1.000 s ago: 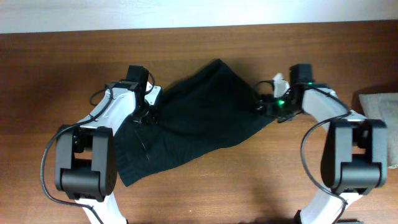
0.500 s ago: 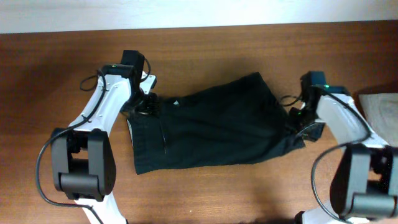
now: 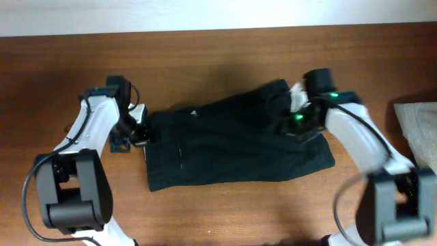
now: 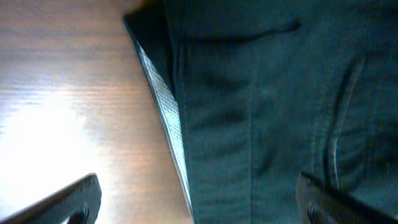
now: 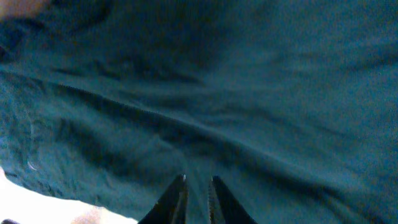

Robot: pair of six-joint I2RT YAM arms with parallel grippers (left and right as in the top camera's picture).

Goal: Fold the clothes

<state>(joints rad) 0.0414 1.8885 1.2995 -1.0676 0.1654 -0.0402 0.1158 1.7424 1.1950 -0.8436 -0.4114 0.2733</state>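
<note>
My left gripper is open, and the edge with the lining strip runs between its fingers, below and slightly back. It needs to lower its open fingers back astride that edge next and close.
The clothes, a black shorts-like garment, lie spread flat across the middle of the table. A light grey lining strip runs along their left edge. My left gripper is at that left edge, open wide. In the left wrist view one finger is over bare wood and the other over the black cloth, and my left gripper holds nothing. My right gripper is low over the garment's upper right part. In the right wrist view my right gripper has its tips almost together, with nothing held between them and the dark fabric lying below.
A light grey folded cloth lies at the table's right edge, beside my right arm. Brown wooden table surrounds the garment, and a pale wall borders the far side.
My left gripper opened, let go of the garment and drew back to its left edge. The garment now lies flat. My right gripper moved in from the right edge over the fabric without gripping it.
</note>
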